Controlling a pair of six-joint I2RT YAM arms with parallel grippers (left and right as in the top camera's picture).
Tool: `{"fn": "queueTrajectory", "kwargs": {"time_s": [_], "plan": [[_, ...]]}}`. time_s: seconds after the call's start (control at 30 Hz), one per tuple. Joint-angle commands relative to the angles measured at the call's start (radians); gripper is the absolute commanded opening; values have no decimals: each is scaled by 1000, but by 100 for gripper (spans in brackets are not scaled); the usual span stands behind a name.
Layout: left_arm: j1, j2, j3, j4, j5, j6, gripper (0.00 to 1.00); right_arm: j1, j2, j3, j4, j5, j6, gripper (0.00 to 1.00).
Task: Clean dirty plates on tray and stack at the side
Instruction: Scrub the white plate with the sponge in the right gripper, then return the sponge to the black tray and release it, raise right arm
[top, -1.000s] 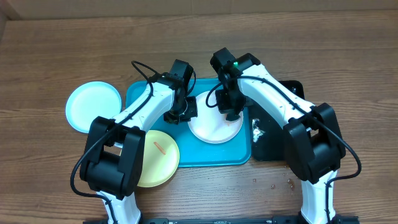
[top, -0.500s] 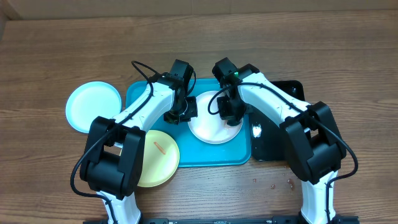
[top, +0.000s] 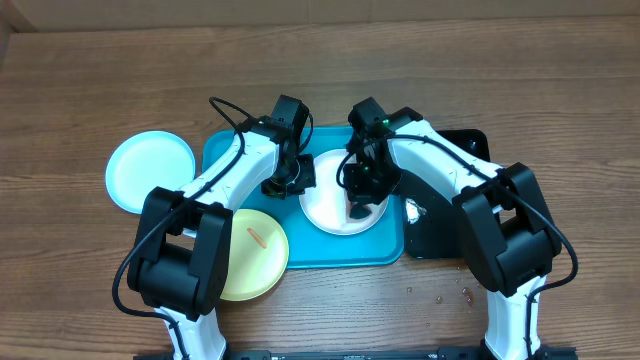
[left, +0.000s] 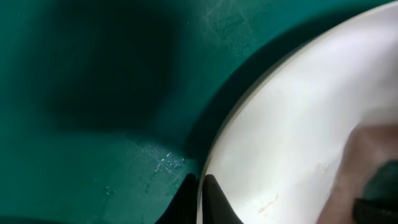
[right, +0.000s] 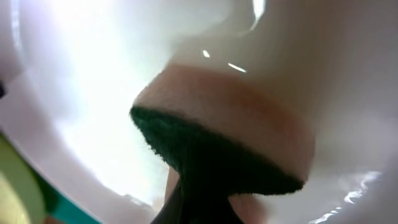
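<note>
My right gripper rises off the plate next and lowers the sponge into the black tray (top: 436, 228) to its right in the overhead view, to release it.
The white plate (top: 330, 205) lies on the turquoise tray (top: 225, 155). My left gripper (top: 290, 180) is shut on the white plate's left rim (left: 214, 149), one finger above and one below. My right gripper (top: 362, 195) is shut on a sponge (right: 230, 118) with a pink body and dark green scrub side, pressed against the white plate (right: 81, 74). The pale mint-blue plate (top: 150, 170) lies on the table left of the tray. The yellow-green plate (top: 255, 252) with an orange smear lies at the tray's front left corner, overlapping its rim.
A glossy black tray (top: 440, 215) lies right of the turquoise tray, with a white (top: 412, 210) glare of light on it. Small crumbs (top: 440, 295) lie on the wooden table in front of it.
My right gripper has moved the sponge leftward and nearer across the white plate. The plate has shifted slightly left. The left arm has stayed at the plate's rim.
</note>
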Motion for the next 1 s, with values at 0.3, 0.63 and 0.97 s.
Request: {"fn": "queueTrajectory", "kwargs": {"time_s": [0.3, 0.63, 0.97], "plan": [[-4, 3, 14, 6, 16, -3, 4, -83, -3, 142, -5, -348, -117, 4], [-3, 3, 14, 7, 15, -2, 4, -223, -108, 195, -188, -314, -213, 4], [-4, 3, 14, 7, 14, -3, 4, -420, -147, 175, -406, 151, -147, 4]]}}
